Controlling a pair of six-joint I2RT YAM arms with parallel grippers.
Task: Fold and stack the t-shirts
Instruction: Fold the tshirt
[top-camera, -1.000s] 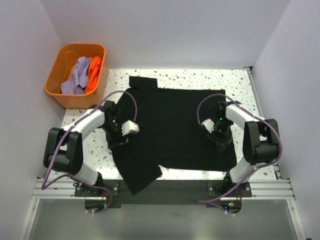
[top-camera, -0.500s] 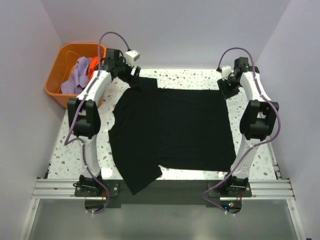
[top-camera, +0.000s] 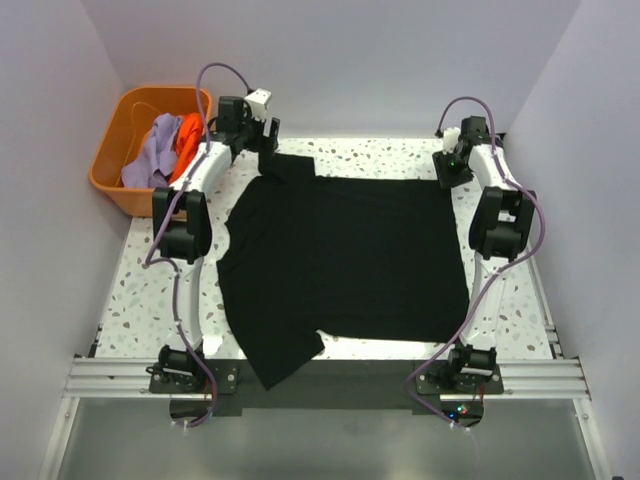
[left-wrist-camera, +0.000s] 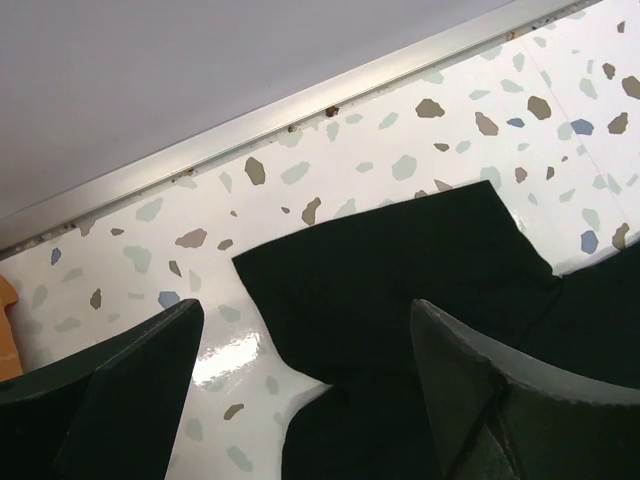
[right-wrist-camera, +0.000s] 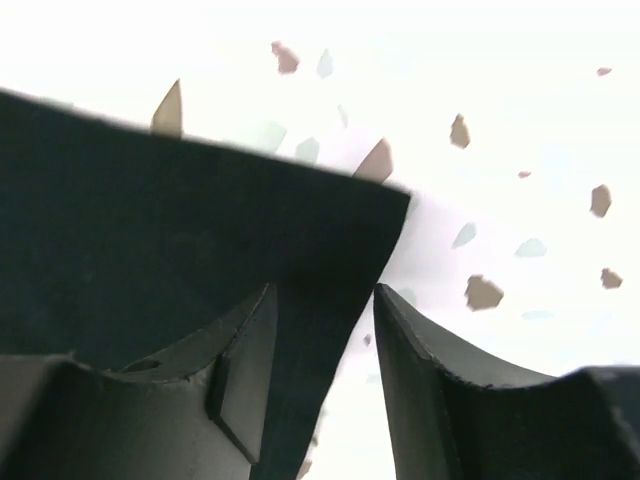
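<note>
The cloth of the sleeve lies flat below, so I next need to lower my left gripper, with its fingers wide open, to either side of the sleeve corner nearest the tub (left-wrist-camera: 246, 264).
A large black t-shirt (top-camera: 340, 265) lies spread flat on the speckled table, one sleeve hanging over the near edge. My left gripper (top-camera: 268, 150) is open above its far-left sleeve (left-wrist-camera: 400, 270); in the left wrist view (left-wrist-camera: 305, 330) the jaws stand wide apart, with sleeve cloth and table below. My right gripper (top-camera: 447, 174) is at the shirt's far-right corner (right-wrist-camera: 200, 200); in the right wrist view (right-wrist-camera: 325, 315) the jaws are open, with the corner's edge lying between them. A lavender shirt (top-camera: 150, 155) and an orange shirt (top-camera: 188, 140) lie crumpled in the tub.
The rigid orange tub (top-camera: 120, 190) stands at the far left, on the table. A metal strip (left-wrist-camera: 300, 110) runs along the table's far edge below the back wall. White walls close in the left, right and back sides.
Both arms have stretched from the middle of the shirt out to its far corners. In the last half second they shifted only slightly. The shirt lies as before.
</note>
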